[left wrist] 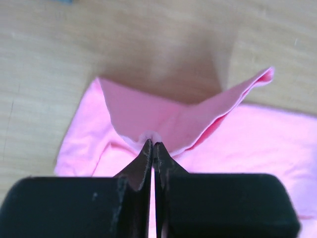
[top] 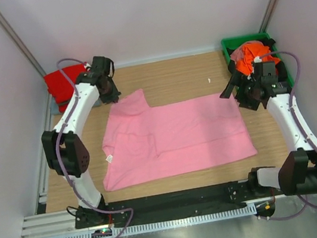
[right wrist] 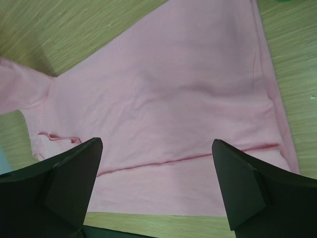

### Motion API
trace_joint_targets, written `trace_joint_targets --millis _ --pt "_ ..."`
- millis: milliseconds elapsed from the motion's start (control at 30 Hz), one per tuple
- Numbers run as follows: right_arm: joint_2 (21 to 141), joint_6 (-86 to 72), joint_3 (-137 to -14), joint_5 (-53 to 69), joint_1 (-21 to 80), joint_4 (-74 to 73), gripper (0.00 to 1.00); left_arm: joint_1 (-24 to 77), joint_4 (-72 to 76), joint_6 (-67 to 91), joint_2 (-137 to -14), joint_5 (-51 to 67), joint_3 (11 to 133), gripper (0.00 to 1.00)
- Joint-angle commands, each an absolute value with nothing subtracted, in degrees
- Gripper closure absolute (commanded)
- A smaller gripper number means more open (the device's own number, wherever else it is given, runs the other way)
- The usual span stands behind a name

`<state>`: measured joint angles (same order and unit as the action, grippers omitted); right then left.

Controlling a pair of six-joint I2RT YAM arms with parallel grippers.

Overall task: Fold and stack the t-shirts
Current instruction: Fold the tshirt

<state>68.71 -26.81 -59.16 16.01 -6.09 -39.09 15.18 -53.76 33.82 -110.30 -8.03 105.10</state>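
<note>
The left gripper already has the other end of the t-shirt's far edge, so the robot's right gripper will next go outward and down onto the pink t-shirt's far corner (top: 231, 95) by the green bin.
The light pink t-shirt (top: 173, 138) lies spread flat on the wooden table. My left gripper (top: 112, 95) is shut on its far-left sleeve and lifts that fold off the table. In the left wrist view the jaws (left wrist: 152, 145) pinch the pink fabric (left wrist: 198, 119). My right gripper (top: 234, 92) is open and empty above the shirt's right edge. In the right wrist view its fingers (right wrist: 74, 173) stand wide apart over the pink shirt (right wrist: 163, 89). The bright red t-shirt (top: 62, 83) lies folded at the far left, with a grey-blue sliver (top: 58, 103) under it. The orange t-shirt (top: 250, 56) sits bunched in the bin.
The green plastic bin (top: 237, 42) stands at the far right corner, right behind my right gripper. White walls close in both sides and the back. A black rail (top: 177, 200) runs along the table's near edge between the arm bases.
</note>
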Motion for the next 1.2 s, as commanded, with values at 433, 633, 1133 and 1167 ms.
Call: trace_joint_targets --millis 433,633,1133,1167 --pt "93.85 -24.17 -82.43 -2.78 -0.97 -42.62 0.07 20.92 -50.53 34.46 -77.19 -6.68 65.31 1.00" --pt "107.90 -24.70 -93.07 -6.06 2.18 -44.56 0.11 20.83 -49.40 34.01 -72.16 -4.40 57.75 1.00" --pt "125.51 -24.17 -107.93 -16.08 4.04 -48.87 0.26 20.83 -45.79 31.03 -72.24 -4.49 52.47 1.00" --pt "125.77 -24.17 -107.76 -16.26 3.96 -48.87 0.27 20.83 -45.79 30.94 -72.33 -4.40 52.30 1.00"
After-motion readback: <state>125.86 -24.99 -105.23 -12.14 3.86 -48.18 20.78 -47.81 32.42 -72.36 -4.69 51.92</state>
